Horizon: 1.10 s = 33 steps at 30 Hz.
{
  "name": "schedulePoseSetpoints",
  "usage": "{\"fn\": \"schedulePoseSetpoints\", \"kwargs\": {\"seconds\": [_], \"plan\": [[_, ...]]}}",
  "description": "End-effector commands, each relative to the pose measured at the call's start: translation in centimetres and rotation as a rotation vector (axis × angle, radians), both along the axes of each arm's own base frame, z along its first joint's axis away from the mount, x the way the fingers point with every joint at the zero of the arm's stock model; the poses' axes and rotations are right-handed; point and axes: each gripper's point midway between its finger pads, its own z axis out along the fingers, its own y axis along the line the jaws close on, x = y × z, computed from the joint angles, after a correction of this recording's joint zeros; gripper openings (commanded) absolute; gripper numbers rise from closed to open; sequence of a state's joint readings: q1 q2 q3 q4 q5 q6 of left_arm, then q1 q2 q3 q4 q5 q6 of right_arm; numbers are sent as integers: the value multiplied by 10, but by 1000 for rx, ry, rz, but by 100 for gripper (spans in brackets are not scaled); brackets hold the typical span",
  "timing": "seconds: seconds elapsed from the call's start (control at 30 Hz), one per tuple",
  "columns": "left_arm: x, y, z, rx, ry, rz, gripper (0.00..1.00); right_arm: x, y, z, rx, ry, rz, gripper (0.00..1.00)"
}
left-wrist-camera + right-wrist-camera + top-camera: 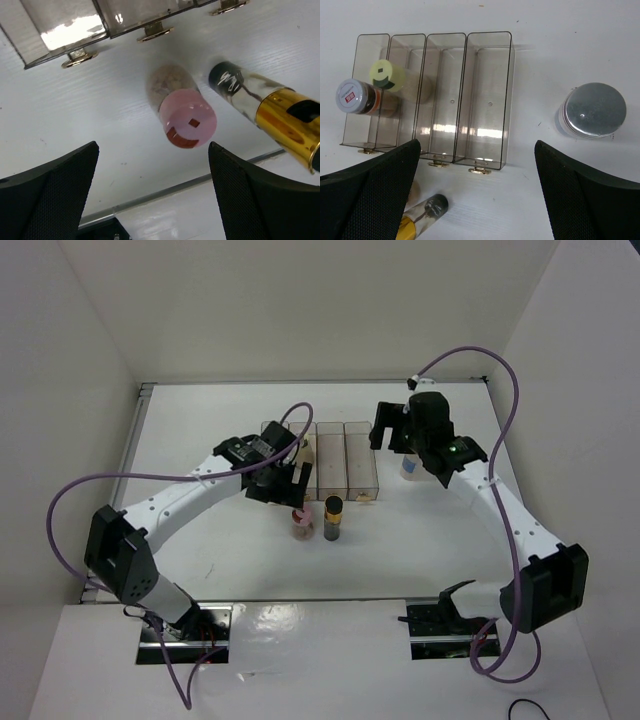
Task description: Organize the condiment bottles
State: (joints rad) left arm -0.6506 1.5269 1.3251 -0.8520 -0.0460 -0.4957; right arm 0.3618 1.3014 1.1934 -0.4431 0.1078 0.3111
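The pink lid sits off-center, nearer the finger by the slim bottle (333,518), so I will next move my left gripper down and toward that bottle until the fingers are on either side of the lid.
The pink-lidded reddish jar (302,524) stands on the table in front of the clear rack (345,455), with the slim dark gold-banded bottle (333,518) right beside it. My left gripper (285,488) hangs open above and just behind the pink-lidded jar (187,120), with the slim bottle (265,107) to its right. The grey-lidded pinkish jar (355,96) stands in the rack's leftmost compartment and the yellow-green-lidded cream jar (386,75) in the second. My right gripper (392,430) is open above the rack's right side. The grey-capped clear jar (594,110) stands just right of the rack.
The rack's (487,100) two right compartments hold nothing. White walls enclose the table on three sides. A metal strip (200,182) runs along the near table edge. The purple cables (480,370) loop above both arms.
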Motion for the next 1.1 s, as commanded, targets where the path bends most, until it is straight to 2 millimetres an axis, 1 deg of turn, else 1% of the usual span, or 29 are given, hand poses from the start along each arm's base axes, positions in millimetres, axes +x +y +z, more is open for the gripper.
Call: {"fn": "schedulePoseSetpoints", "kwargs": {"seconds": [0.0, 0.03, 0.07, 0.1, 0.13, 0.17, 0.2, 0.23, 0.27, 0.3, 0.33, 0.37, 0.47, 0.53, 0.57, 0.6, 0.63, 0.73, 0.77, 0.8, 0.93, 1.03, 1.07], "plan": [[11, -26, 0, -26, -27, -33, 95, -7, -2, 23, 42, -57, -3, 99], [11, -27, -4, -19, -19, -33, 95, -7, -4, 19, 35, -50, -11, 99], [11, -31, -4, -6, -28, -50, 95, -7, -4, 19, 35, -50, -11, 99], [13, -30, -11, 13, -18, -46, 95, -9, -7, 21, 30, -53, -21, 99], [12, -31, -15, 29, -20, -52, 95, -9, -7, 21, 30, -53, -21, 99], [11, -28, -19, 48, -12, -48, 95, -11, -8, 20, 30, -55, -21, 99], [9, -31, -23, 57, -2, -59, 95, -11, -9, 21, 26, -56, -29, 99], [12, -28, -21, 74, -16, -48, 94, -12, -10, 24, 30, -66, -29, 99], [12, -28, -25, 82, -6, -49, 94, -12, -11, 24, 26, -68, -37, 99], [13, -27, -25, 89, -12, -45, 94, -12, -11, 25, 33, -66, -42, 99], [13, -27, -29, 96, -4, -45, 94, -13, -11, 20, 30, -58, -42, 99], [12, -31, -26, 90, -11, -54, 94, -13, -11, 20, 30, -58, -42, 99], [18, -29, -26, 111, -31, -41, 93, -13, -11, 20, 30, -58, -42, 99], [21, -26, -32, 136, -28, -24, 92, -13, -11, 20, 30, -58, -42, 99], [21, -26, -32, 136, -29, -24, 92, -14, -12, 16, 27, -49, -42, 99], [23, -28, -34, 139, -25, -24, 92, -14, -12, 16, 27, -49, -42, 99], [20, -31, -38, 147, -17, -35, 90, -14, -12, 16, 27, -49, -42, 99], [20, -31, -42, 154, -9, -36, 90, -14, -12, 16, 27, -49, -42, 99], [17, -34, -42, 154, -10, -47, 89, -14, -12, 16, 27, -49, -42, 99], [17, -34, -45, 161, -3, -47, 89, -13, -13, 16, 22, -51, -50, 99], [17, -37, -47, 145, -2, -42, 84, -13, -13, 16, 22, -51, -50, 99], [19, -38, -47, 139, -9, -42, 76, -13, -13, 16, 22, -51, -50, 99], [20, -41, -46, 126, -10, -45, 75, -14, -14, 12, 19, -43, -50, 99]]}}
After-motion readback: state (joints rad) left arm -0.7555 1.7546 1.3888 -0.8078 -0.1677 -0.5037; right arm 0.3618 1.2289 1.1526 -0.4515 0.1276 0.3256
